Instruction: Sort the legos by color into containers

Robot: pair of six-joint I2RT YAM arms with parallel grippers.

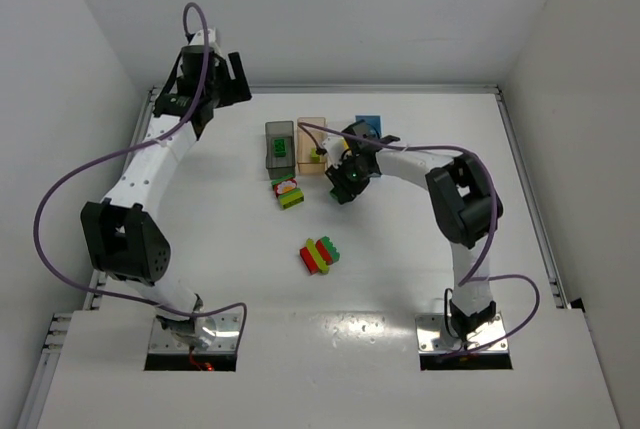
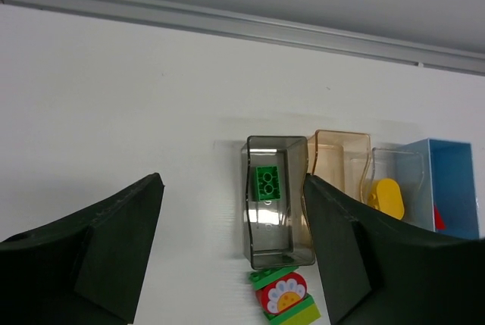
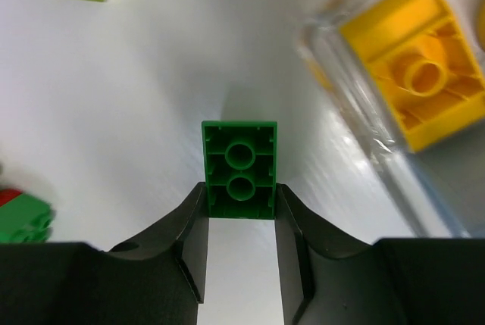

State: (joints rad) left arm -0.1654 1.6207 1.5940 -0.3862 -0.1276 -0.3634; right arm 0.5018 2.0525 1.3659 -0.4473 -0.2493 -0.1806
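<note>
I should lift my right gripper, cross outward and left in the top view over the dark grey bin holding a green lego, then lower and release.
My right gripper (image 3: pixel 240 198) is shut on a dark green lego (image 3: pixel 239 166), hollow underside towards the camera, above the white table; in the top view this gripper (image 1: pixel 343 187) is just in front of the bins. The dark grey bin (image 2: pixel 276 245) holds one green lego (image 2: pixel 267 184). Beside it stand the tan bin (image 2: pixel 339 157), the clear bin (image 2: pixel 400 166) with a yellow lego (image 2: pixel 386 197), and the blue bin (image 2: pixel 453 185). My left gripper (image 2: pixel 233 189) is open and empty, raised at the back left (image 1: pixel 215 74).
A stuck-together cluster of green, red flower-printed and lime legos (image 2: pixel 288 298) lies in front of the grey bin (image 1: pixel 289 192). A second red, yellow and green cluster (image 1: pixel 320 255) lies mid-table. A grey rail (image 2: pixel 242 26) runs along the back wall.
</note>
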